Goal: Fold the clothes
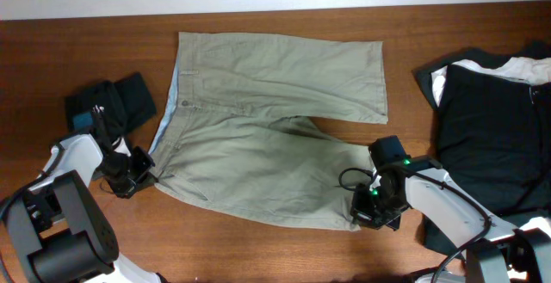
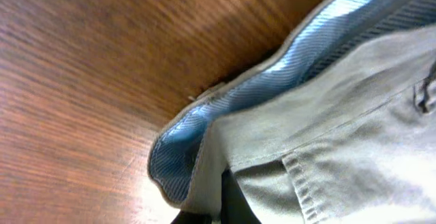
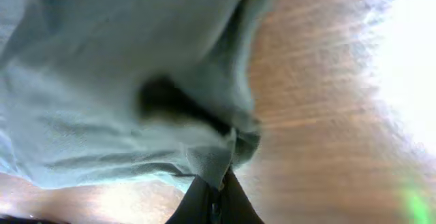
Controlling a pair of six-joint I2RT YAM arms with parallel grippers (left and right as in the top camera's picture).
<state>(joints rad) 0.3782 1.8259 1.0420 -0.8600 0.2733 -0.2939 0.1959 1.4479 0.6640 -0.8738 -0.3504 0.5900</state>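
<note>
The near leg hem should next be lifted by my right gripper, carried outward onto the far leg's hem corner [image 1: 377,49] and released there, as that leg lies flat and uncovered.
Large khaki shorts [image 1: 258,119] lie spread flat on the wooden table, waistband to the left, legs to the right. My left gripper [image 1: 142,173] is shut on the near waistband corner of the shorts; the left wrist view shows that khaki cloth [image 2: 327,149] with its pale blue lining [image 2: 204,125] pinched between the fingers [image 2: 221,207]. My right gripper [image 1: 366,206] is shut on the near leg hem; the right wrist view shows the cloth [image 3: 122,81] bunched into the closed fingers [image 3: 221,183].
A pile of black and white garments [image 1: 491,119] lies at the right. A small black garment [image 1: 112,102] lies at the left, just beyond my left arm. Bare wood table [image 1: 258,249] runs along the front edge.
</note>
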